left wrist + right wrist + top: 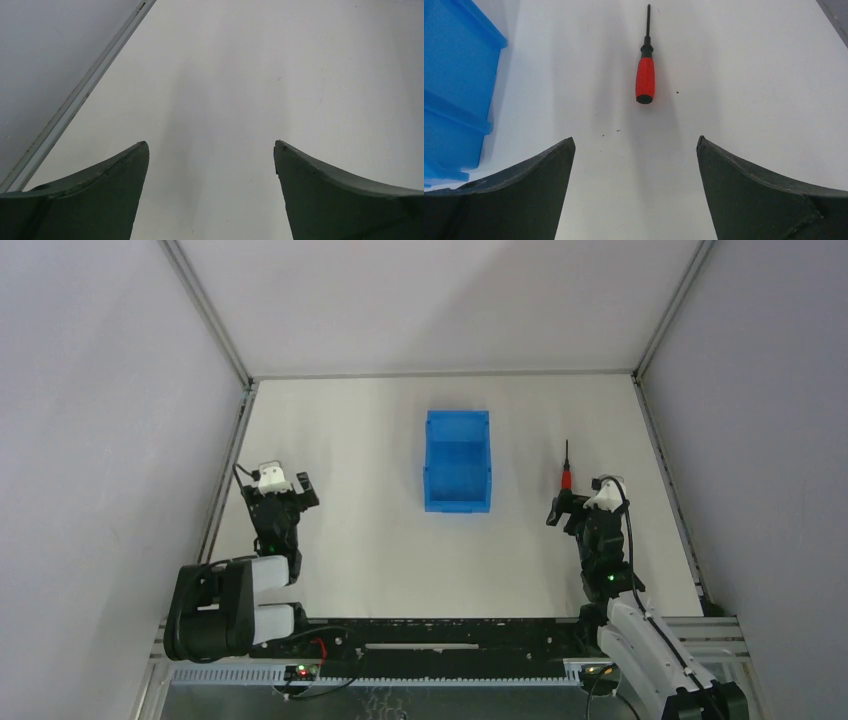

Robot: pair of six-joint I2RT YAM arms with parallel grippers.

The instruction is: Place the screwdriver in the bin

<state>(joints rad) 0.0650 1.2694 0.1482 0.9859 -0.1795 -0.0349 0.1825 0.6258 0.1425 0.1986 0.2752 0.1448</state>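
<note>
I should move my right gripper outward and lower next, onto the screwdriver's red handle (566, 481) (645, 80). That handle is farther out than my open fingers and below them.
The screwdriver (566, 472), red handle and thin black shaft, lies flat on the white table right of the bin, shaft pointing away. In the right wrist view it (645, 80) lies straight ahead between the jaws' line, apart from them. The blue bin (458, 474) stands upright at the table's middle; its wall shows at the left of the right wrist view (454, 75). My right gripper (572, 502) is open and empty, just short of the handle's near end (635, 142). My left gripper (285, 485) is open and empty over bare table at the left (211, 145).
A metal frame rail (75, 100) runs along the table's left edge near my left gripper. Grey enclosure walls stand on the left, right and back. A cable tray (430, 635) lies along the near edge between the arm bases.
</note>
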